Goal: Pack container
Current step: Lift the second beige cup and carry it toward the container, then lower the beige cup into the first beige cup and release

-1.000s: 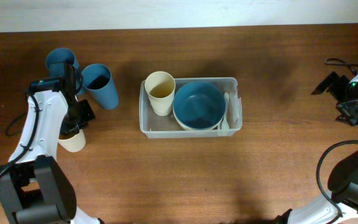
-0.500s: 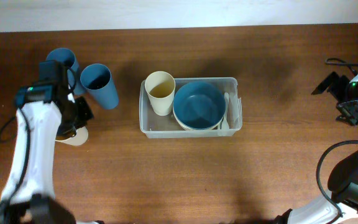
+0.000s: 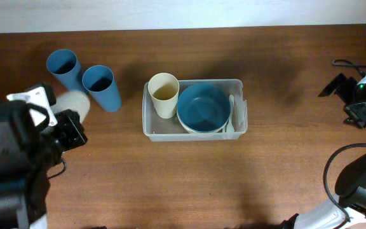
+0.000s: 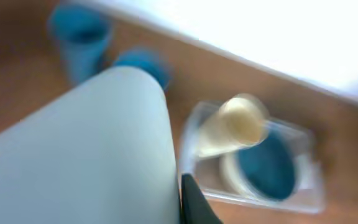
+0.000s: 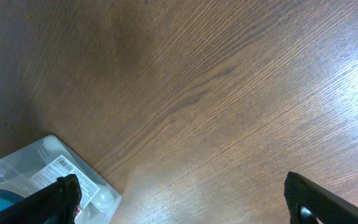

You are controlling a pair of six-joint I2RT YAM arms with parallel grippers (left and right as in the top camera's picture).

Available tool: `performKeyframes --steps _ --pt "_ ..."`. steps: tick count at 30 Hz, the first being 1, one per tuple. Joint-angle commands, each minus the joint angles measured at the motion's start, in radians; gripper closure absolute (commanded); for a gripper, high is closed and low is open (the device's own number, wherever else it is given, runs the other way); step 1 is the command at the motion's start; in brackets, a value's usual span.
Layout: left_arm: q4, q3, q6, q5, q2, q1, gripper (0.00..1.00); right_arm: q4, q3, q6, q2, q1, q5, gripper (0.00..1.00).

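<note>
My left gripper swings right in the overhead view next, over the upright cup's opening [image 3: 163, 86] [image 4: 245, 123], lowers the second cream cup inside and releases.
The clear plastic container [image 3: 196, 81] sits mid-table and holds an upright cream cup [image 3: 163, 93], a blue bowl [image 3: 202, 107] nested in a cream bowl, and a white spoon [image 3: 231, 117]. My left gripper [image 3: 70, 116] is raised off the table, left of the container, and shut on a second cream cup [image 3: 75, 103]. That cup [image 4: 92, 149] fills the blurred left wrist view, with one dark finger [image 4: 194, 202] against it and the container [image 4: 309, 186] beyond. My right gripper [image 3: 359, 97] is open and empty at the far right edge; its view shows the container's corner [image 5: 48, 165].
Two blue cups [image 3: 63, 65] [image 3: 100, 86] stand at the back left, just beyond my left gripper. Bare wood lies between the container and my right gripper [image 5: 185, 208]. A white surface borders the table's far edge.
My left arm has risen toward the camera and lifted the cream cup off the table, the cup now nearer the blue cups. The right arm has not moved.
</note>
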Motion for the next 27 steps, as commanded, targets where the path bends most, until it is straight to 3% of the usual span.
performKeyframes --steps 1,5,10,21,27 --pt "0.143 0.018 0.021 0.183 -0.039 -0.071 0.98 0.0 0.01 0.008 -0.018 -0.003 0.013 0.01" --pt "0.27 0.024 0.037 0.193 0.034 -0.215 0.98 0.0 0.01 0.008 -0.018 -0.003 0.013 0.01" --pt "0.31 0.117 0.096 0.127 0.187 -0.351 0.99 0.0 0.01 0.008 -0.018 -0.003 0.013 0.01" --pt "0.017 0.579 0.195 -0.158 0.581 -0.52 0.99 0.0 0.01 0.008 -0.018 -0.003 0.012 0.01" --pt "-0.058 0.648 0.198 -0.193 0.679 -0.532 0.99 0.0 0.01 0.008 -0.018 -0.003 0.012 0.01"
